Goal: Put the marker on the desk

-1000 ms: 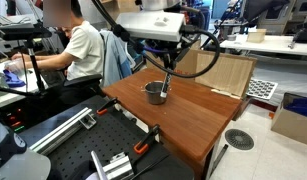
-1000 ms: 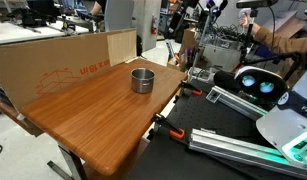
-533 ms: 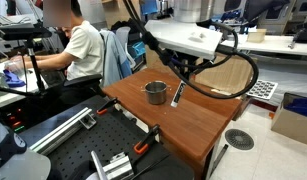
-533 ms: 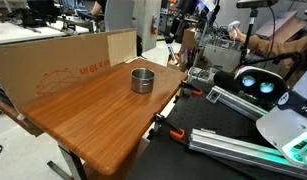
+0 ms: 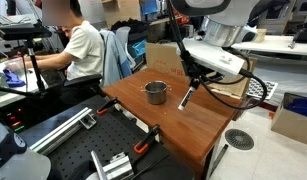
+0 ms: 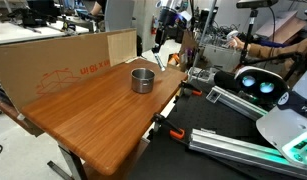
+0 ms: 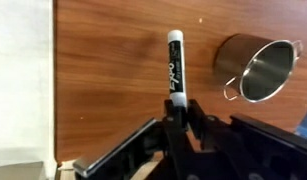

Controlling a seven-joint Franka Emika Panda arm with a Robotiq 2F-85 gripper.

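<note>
My gripper moves down to the bare wood beside the metal pot next and releases the marker there, because the marker [image 5: 186,97] still hangs above the desk.
My gripper [image 7: 176,108] is shut on the marker [image 7: 174,68], a slim black pen whose white end points away from the jaws. It holds the marker over the reddish-brown desk [image 7: 103,80], beside the small metal pot [image 7: 258,68] and apart from it. In an exterior view the gripper [image 5: 190,87] hangs just right of the pot [image 5: 155,92], with the marker [image 5: 186,97] slanting down close above the desk [image 5: 193,125]. In another exterior view the arm [image 6: 165,30] is behind the pot [image 6: 142,80], over the desk's far part [image 6: 93,110].
A cardboard sheet [image 6: 63,60] stands along one desk edge and also shows in an exterior view [image 5: 228,75]. A seated person [image 5: 83,50] is beyond the desk. A black bench with metal rails [image 5: 73,130] and orange clamps [image 5: 143,148] lies in front.
The gripper has moved with the marker from over the pot to the side of it and lower toward the desk. The pot has not moved.
</note>
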